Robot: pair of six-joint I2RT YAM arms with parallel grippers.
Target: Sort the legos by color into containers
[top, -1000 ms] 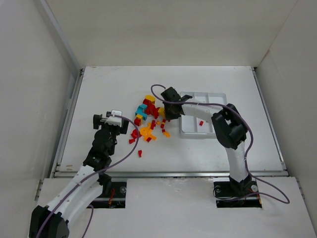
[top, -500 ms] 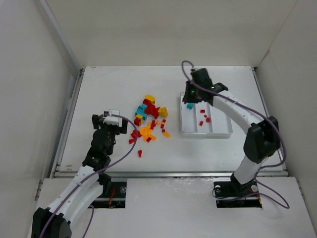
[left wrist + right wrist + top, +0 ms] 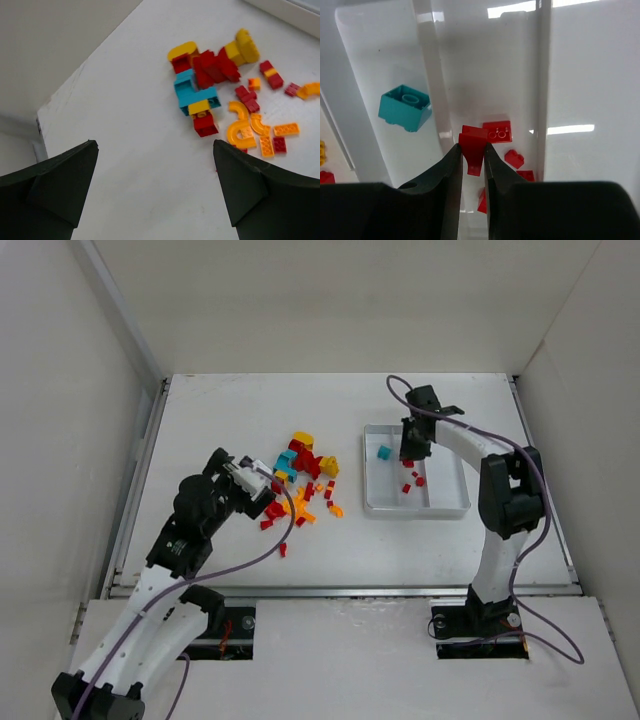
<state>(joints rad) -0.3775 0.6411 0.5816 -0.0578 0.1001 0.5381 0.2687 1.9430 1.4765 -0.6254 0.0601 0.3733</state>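
Note:
The left gripper will next swing back and down onto the lone red brick, which is below it toward the table's front edge, clear of the pile.
The legos lie in a loose pile of red, orange-yellow and teal bricks at mid table. The pile also shows in the left wrist view. The white tray stands to its right. A teal brick lies in its left compartment, and a few red bricks lie in the middle one. My right gripper hangs over the middle compartment, shut on a red brick. My left gripper is open and empty at the pile's left edge, over bare table.
White walls enclose the table on three sides. The tray's right compartment holds nothing I can see. A lone red brick lies near the table's front edge. The tray's dividers stand between the compartments.
My right arm swung from the pile to the tray and now holds a red brick over the middle compartment. My left gripper moved right, up to the pile's edge.

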